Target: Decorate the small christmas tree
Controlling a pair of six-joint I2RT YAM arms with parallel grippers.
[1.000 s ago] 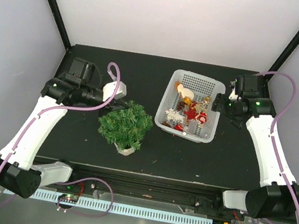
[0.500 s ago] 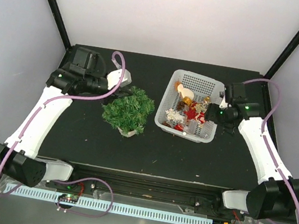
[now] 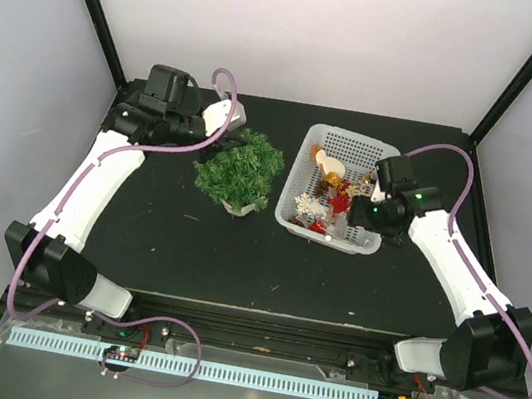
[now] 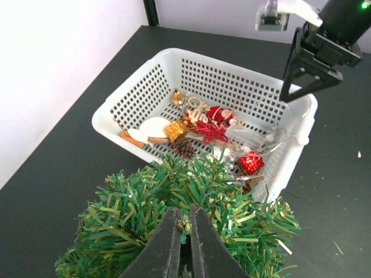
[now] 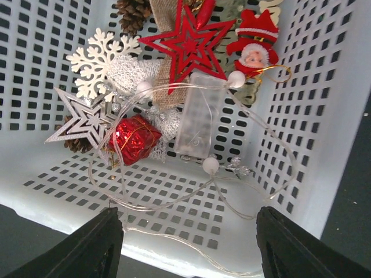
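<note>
The robot's left fingers pinch only greenery while ornaments lie in the basket, so the left gripper will next stay at the tree (image 4: 232, 214) and open its fingers to let go of the green branch (image 4: 184, 225).
The small christmas tree (image 3: 240, 170) stands left of the white basket (image 3: 357, 135) on its beige base (image 3: 236, 207). My left gripper (image 3: 238, 140) reaches in from behind it. In the left wrist view the left gripper (image 4: 184, 219) is shut on a green branch of the tree (image 4: 232, 214). My right gripper (image 3: 360, 212) hangs open over the basket's near right end. Between its wide-apart fingers (image 5: 104, 246) lie a thin wire light string (image 5: 243, 191), a red gift box (image 5: 134, 138), a red star (image 5: 191, 43), a white snowflake (image 5: 98, 61) and a Santa figure (image 5: 255, 43).
The basket (image 4: 139, 92) also holds a silver star (image 5: 81, 119), a pine cone (image 4: 184, 147), a gold bell (image 4: 175, 130) and a clear plastic box (image 5: 200, 116). Black frame posts stand at the table's back corners. Bare black table lies in front of the tree and basket.
The left arm has carried the tree back and to the right, closer to the basket. The right gripper has come in from the basket's right side to above its near end, jaws slightly narrower.
</note>
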